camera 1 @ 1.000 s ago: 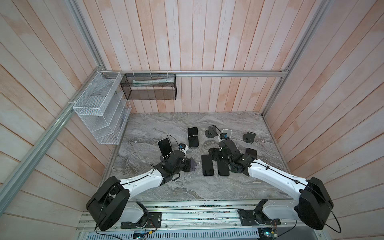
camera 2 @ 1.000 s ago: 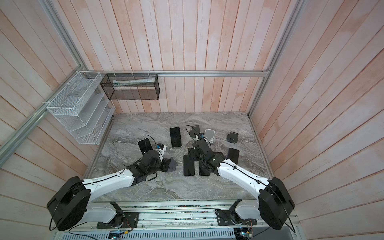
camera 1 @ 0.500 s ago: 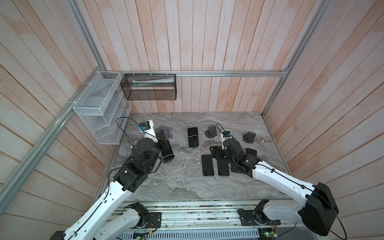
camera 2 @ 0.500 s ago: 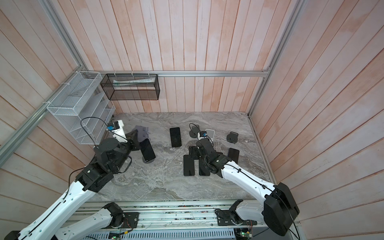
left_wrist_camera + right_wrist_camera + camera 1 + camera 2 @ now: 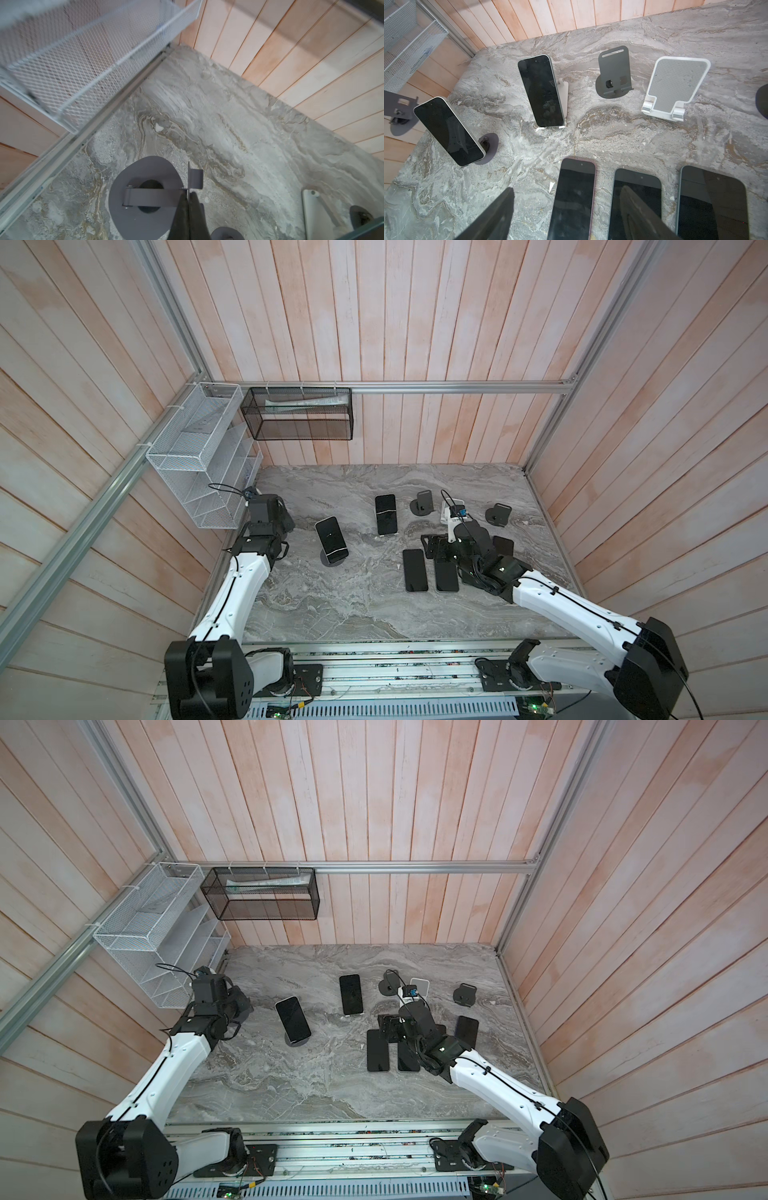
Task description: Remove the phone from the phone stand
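My left gripper will next lower the raised grey stand until its base sits on the bare tabletop below my gripper, beside the round dark stand, and release the plate.
Two dark-screened phones lean on stands. One phone [image 5: 331,536] [image 5: 448,131] rests on a round dark stand [image 5: 334,562]. The other phone [image 5: 385,514] [image 5: 540,90] rests on a white stand. My left gripper [image 5: 277,516] [image 5: 188,194] is at the far left by the wall, shut on the plate of an empty grey phone stand [image 5: 133,176] [image 5: 396,106]. My right gripper [image 5: 436,547] [image 5: 566,207] hovers open over phones lying flat, with nothing between its fingers.
Four phones lie flat mid-right [image 5: 414,570] [image 5: 446,576] [image 5: 503,545]. Empty stands sit at the back right: dark [image 5: 423,504], white [image 5: 675,83], dark [image 5: 498,514]. A white mesh rack [image 5: 199,456] and a black mesh basket [image 5: 297,414] hang on the walls.
My left arm rose from the table's middle and swung to the far left wall, carrying the grey stand. The right gripper shifted slightly back and stayed open.
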Tool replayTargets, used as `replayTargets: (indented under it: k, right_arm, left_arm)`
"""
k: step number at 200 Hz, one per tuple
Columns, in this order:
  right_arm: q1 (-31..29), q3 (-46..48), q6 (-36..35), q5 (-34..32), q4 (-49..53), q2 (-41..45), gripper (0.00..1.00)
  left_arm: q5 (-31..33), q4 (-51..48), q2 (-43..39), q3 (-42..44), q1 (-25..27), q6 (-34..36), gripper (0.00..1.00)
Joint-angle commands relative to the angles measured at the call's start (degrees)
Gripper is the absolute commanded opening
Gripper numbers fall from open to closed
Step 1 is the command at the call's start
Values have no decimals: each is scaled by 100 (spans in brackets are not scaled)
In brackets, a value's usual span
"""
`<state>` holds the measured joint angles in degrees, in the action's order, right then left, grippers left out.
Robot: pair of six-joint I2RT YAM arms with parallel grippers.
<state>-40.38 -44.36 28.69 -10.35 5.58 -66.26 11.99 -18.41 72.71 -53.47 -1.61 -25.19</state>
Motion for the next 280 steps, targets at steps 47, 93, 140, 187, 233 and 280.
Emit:
replayTargets:
  k: [47, 93, 140, 187, 233, 280]
  right_arm:
    - [183, 261, -132, 156, -235, 42, 81]
    - [270, 336, -42, 364, -361, -89, 82]
    - [273, 228, -30, 376, -288, -159, 82]
    - [353, 96, -257, 72, -47, -125, 84]
    - [393, -20, -337, -80, 166, 72, 84]
    - [394, -268, -293, -100, 209, -167, 87]
  left_arm:
    - [-306, 1774, 727, 860, -76, -368, 0]
    - [-331, 2144, 922, 1102, -79, -496, 0]
    - [-289, 2087, 1017, 1200, -74, -558, 9]
    - [-18, 1348, 1031, 869, -77, -688, 48]
    - [-267, 878, 208, 619, 2, -709, 70]
    - [-755, 396, -1015, 157, 31, -580, 87]
